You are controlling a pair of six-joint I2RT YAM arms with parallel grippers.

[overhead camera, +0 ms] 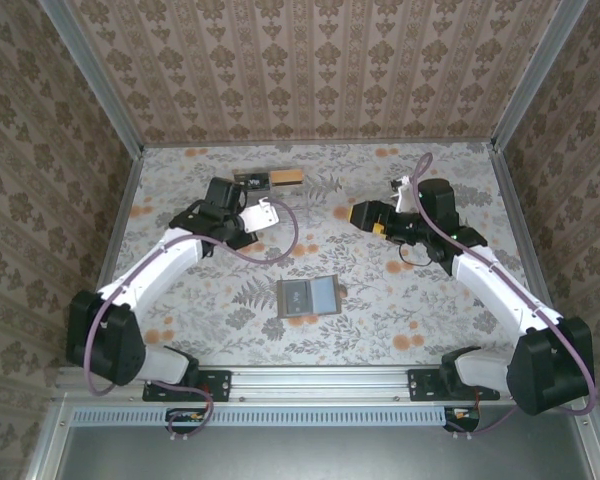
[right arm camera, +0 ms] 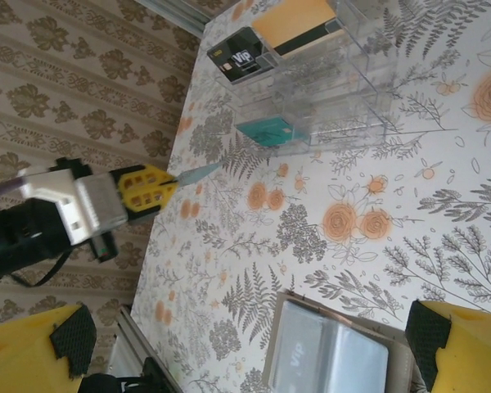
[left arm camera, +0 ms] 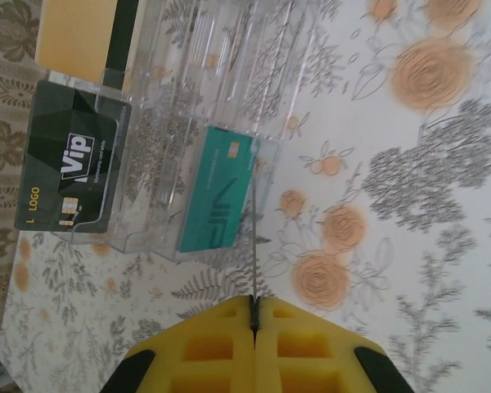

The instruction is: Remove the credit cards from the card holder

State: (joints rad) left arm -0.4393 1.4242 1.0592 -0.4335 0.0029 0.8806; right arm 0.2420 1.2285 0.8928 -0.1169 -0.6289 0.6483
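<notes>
My left gripper will move outward next, lower the thin credit card into the teal card's section (left arm camera: 218,191) in the clear tray (left arm camera: 213,49) and let go of it there.
The card holder (overhead camera: 308,297) lies open on the table between the arms, and in the right wrist view a pale card marked "Vip" (right arm camera: 299,360) sits in a pocket of the card holder (right arm camera: 368,364). My left gripper (overhead camera: 268,212) hangs at the back left, shut on a thin credit card seen edge-on (left arm camera: 253,246). That card's far end points at the clear tray (left arm camera: 213,49). The right wrist view has the left gripper (right arm camera: 168,184) holding the card (right arm camera: 198,173) as a pale sliver. My right gripper (overhead camera: 363,214) is open, above the table right of centre, with nothing between its fingers (right arm camera: 33,344).
The clear plastic tray (right arm camera: 344,82) at the back holds a black Vip card (left arm camera: 69,168), a teal card (left arm camera: 217,192) and an orange card with a black stripe (left arm camera: 78,37). Patterned walls close in the table on three sides.
</notes>
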